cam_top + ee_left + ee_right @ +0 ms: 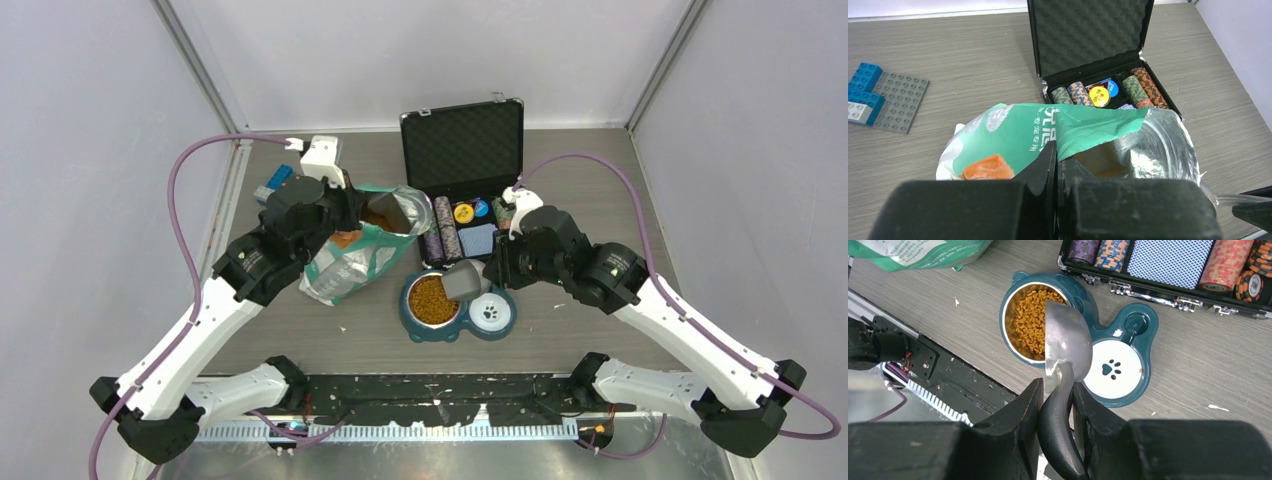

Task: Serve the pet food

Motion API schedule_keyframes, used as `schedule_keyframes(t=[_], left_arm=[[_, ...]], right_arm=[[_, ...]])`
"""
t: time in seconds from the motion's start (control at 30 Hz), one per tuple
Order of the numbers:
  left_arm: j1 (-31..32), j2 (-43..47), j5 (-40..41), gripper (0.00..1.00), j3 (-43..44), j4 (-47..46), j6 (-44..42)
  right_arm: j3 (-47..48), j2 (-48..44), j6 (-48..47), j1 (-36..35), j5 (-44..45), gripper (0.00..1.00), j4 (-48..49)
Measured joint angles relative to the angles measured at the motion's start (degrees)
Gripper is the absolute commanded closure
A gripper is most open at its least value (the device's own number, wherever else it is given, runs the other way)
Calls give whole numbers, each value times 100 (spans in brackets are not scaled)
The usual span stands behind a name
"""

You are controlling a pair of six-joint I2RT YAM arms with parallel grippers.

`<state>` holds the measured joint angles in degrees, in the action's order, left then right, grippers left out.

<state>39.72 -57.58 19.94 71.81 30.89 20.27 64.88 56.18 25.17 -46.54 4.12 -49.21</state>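
Once the steel bowl is filled, my right gripper next swings right in the top view to the bare tabletop below it beside the feeder. Then it lowers and releases the scoop (1066, 340).
The pet food (1031, 320) fills the steel bowl of a teal double feeder (1120, 320), also in the top view (432, 299). My right gripper (1057, 399) is shut on the silver-grey handle of a metal scoop (1066, 340), held tipped over the bowl's right rim; it shows in the top view too (462, 280). My left gripper (1058, 165) is shut on the torn rim of the teal-and-white bag (1013, 135), holding its silver-lined mouth open; brown kibble shows inside (385, 213). The feeder's white paw-print dish (1113, 369) is empty.
An open black case (462, 150) with poker chips and cards (1168, 255) stands just behind the feeder. A grey baseplate with blue bricks (895, 100) lies at the far left. The black mounting rail (440, 395) runs along the near edge.
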Motion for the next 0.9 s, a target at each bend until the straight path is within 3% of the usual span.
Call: schedule_keyframes(t=[0.5, 0.9], left_arm=[[0, 203, 463, 100, -76, 24, -168], [0, 396, 1110, 100, -166, 22, -269]], right_arm=[[68, -79, 11, 127, 22, 95, -4], [-925, -1259, 1178, 2726, -890, 95, 1038]])
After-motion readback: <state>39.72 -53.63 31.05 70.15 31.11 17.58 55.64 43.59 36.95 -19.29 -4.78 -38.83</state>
